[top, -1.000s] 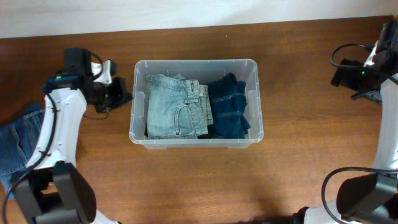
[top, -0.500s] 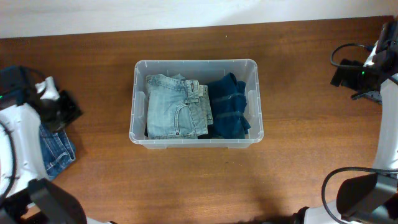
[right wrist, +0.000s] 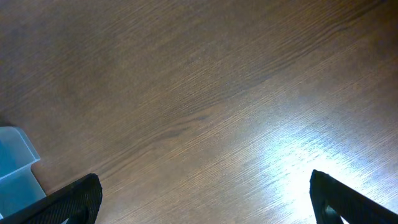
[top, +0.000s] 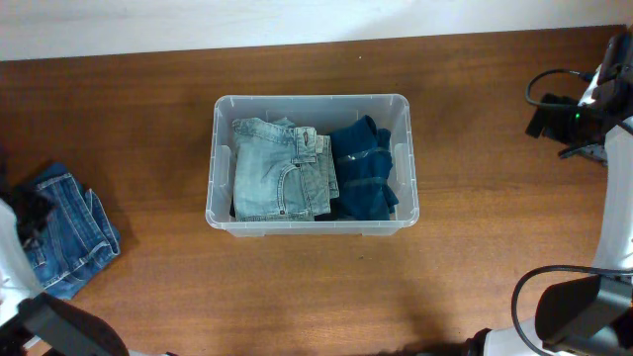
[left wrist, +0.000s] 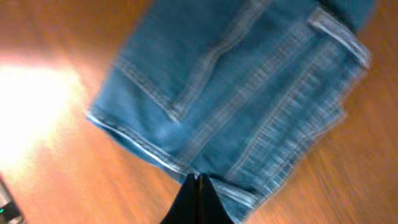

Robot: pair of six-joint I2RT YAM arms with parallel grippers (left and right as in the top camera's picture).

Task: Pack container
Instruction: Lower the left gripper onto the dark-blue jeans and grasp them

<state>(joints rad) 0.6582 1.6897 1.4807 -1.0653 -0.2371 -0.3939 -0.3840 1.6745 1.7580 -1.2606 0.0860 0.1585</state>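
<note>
The jeans lie far from the container, so next my left gripper comes down onto the seam by the pocket corner [left wrist: 177, 114], drags them outward toward it, then releases.
The clear plastic container [top: 311, 98] stands mid-table. It holds folded light blue jeans [top: 282, 168] on the left and a dark blue garment [top: 364, 170] on the right. Another pair of blue jeans [top: 67, 229] lies folded on the table at the far left. My left gripper [left wrist: 199, 181] is shut, its tips pressed together well above those jeans [left wrist: 249, 93], with nothing visibly pinched. My right gripper [right wrist: 205, 199] hangs wide open over bare wood at the far right. A corner of the container [right wrist: 15, 169] shows at that view's left edge.
The wooden table [top: 495, 247] runs under everything. My right arm [top: 584, 111] and its cable sit at the right edge. My left arm is mostly outside the overhead view, at the left edge.
My left arm has swung away from the container's left side to the far left edge, above the folded jeans on the table. The right arm has not moved.
</note>
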